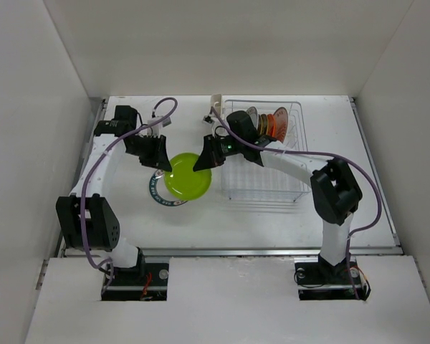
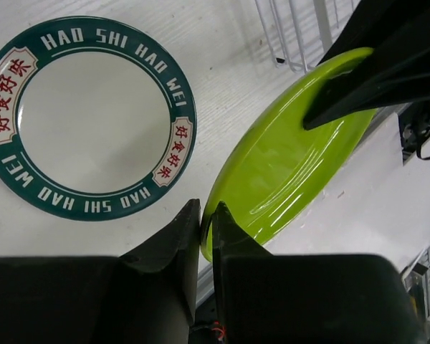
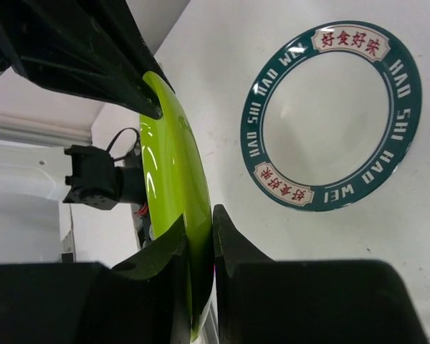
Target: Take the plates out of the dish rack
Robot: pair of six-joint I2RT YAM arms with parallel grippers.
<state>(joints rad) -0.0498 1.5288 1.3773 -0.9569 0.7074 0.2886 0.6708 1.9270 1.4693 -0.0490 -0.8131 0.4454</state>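
My left gripper shifts down and to the left in the top view next and lowers the green plate (image 1: 188, 176) onto the bare tabletop beside the teal-rimmed plate.
A lime green plate (image 1: 188, 176) is held above the table between both grippers, over a teal-rimmed plate (image 1: 156, 192) that lies flat. My left gripper (image 1: 162, 165) is shut on its left rim, and my right gripper (image 1: 203, 162) is shut on its right rim. In the left wrist view the left gripper (image 2: 206, 215) pinches the green plate (image 2: 287, 158) beside the teal-rimmed plate (image 2: 93, 115). In the right wrist view the right gripper (image 3: 201, 226) clamps the green plate (image 3: 172, 165) edge-on, with the teal-rimmed plate (image 3: 322, 115) below. The dish rack (image 1: 264, 196) holds several upright plates (image 1: 274, 123) at its far end.
A small white cup holder (image 1: 216, 104) is fixed to the rack's far left corner. White walls close in the table on the left, right and back. The rack's wires (image 2: 294, 36) show at the top of the left wrist view.
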